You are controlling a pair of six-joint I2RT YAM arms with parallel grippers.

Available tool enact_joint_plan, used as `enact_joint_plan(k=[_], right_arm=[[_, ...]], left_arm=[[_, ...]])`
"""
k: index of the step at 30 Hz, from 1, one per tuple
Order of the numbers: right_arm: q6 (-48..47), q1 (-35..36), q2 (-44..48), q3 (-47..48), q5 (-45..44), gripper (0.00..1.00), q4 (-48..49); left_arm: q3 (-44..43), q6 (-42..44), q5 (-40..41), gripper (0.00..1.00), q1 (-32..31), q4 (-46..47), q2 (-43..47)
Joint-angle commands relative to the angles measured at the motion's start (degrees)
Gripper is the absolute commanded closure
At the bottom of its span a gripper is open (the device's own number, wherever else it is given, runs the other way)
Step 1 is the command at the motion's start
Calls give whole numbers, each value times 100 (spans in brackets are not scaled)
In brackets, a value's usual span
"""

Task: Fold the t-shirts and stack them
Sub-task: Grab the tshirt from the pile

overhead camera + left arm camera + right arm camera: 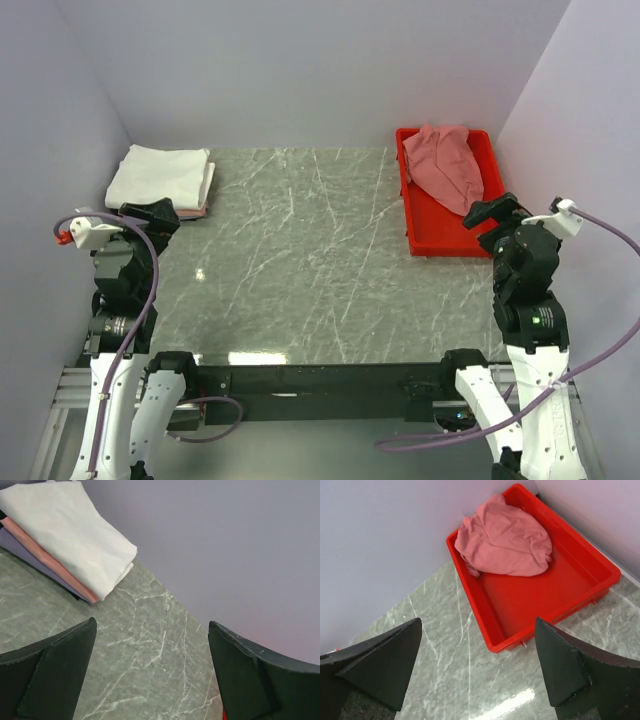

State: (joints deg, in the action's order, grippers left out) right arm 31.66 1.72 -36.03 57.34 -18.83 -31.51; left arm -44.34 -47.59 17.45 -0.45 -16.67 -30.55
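Note:
My right gripper needs to move down and outward next, into the tray (432, 240) and onto the salmon-red t-shirt's near end (464, 194). That end is below my right gripper and outward of it, clear of the tray's sides.
A crumpled salmon-red t-shirt (447, 163) lies in the far half of the red tray (432, 240) at the back right; the right wrist view shows the shirt (505, 537) and the tray (555, 592) too. A folded stack (160, 177) with a white shirt on top sits at the back left. In the left wrist view the stack shows a white shirt (65, 527) over a pink one (55, 565) and a purple and a black one at the bottom. My left gripper (152, 213) is open and empty just in front of the stack. My right gripper (493, 212) is open and empty at the tray's near right corner.
The green marble table (300, 260) lies between the stack and the tray. Pale walls close the table on the left, back and right. The arm bases and a black rail stand along the near edge.

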Motion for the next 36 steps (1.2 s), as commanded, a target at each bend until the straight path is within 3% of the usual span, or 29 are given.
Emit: enact_joint_plan(k=[1,7,11,14,21,23,27,36], right_arm=[[-116,-13,-290,49,80,1,83],[-625,-13,-1185,119,924,0,636],[-635,-40,-2467,715,461,0,743],[-687,-354,-3873,1672,406,0,593],[-530,-1190,-7517,5047,459,1,-838],[-477,-1340,-8084,5880,843,8,-1102],[-617,-1499,-8884,6078,1320,10,-894],[-723,-1490,-9605,5815,1654,12,-751]], left_arm=[[-84,-128,-75,0,27,14,-30],[-58,-110,-330,1,27,58,-355],[-241,-23,-260,0,27,-135,-741],[-339,-83,-207,0,27,-293,-909],[-304,-39,-190,1,27,-311,-857],[-242,-74,-102,1,27,-320,-795],[-172,-110,-58,1,27,-302,-716],[-110,-241,4,1,27,-513,-760]])
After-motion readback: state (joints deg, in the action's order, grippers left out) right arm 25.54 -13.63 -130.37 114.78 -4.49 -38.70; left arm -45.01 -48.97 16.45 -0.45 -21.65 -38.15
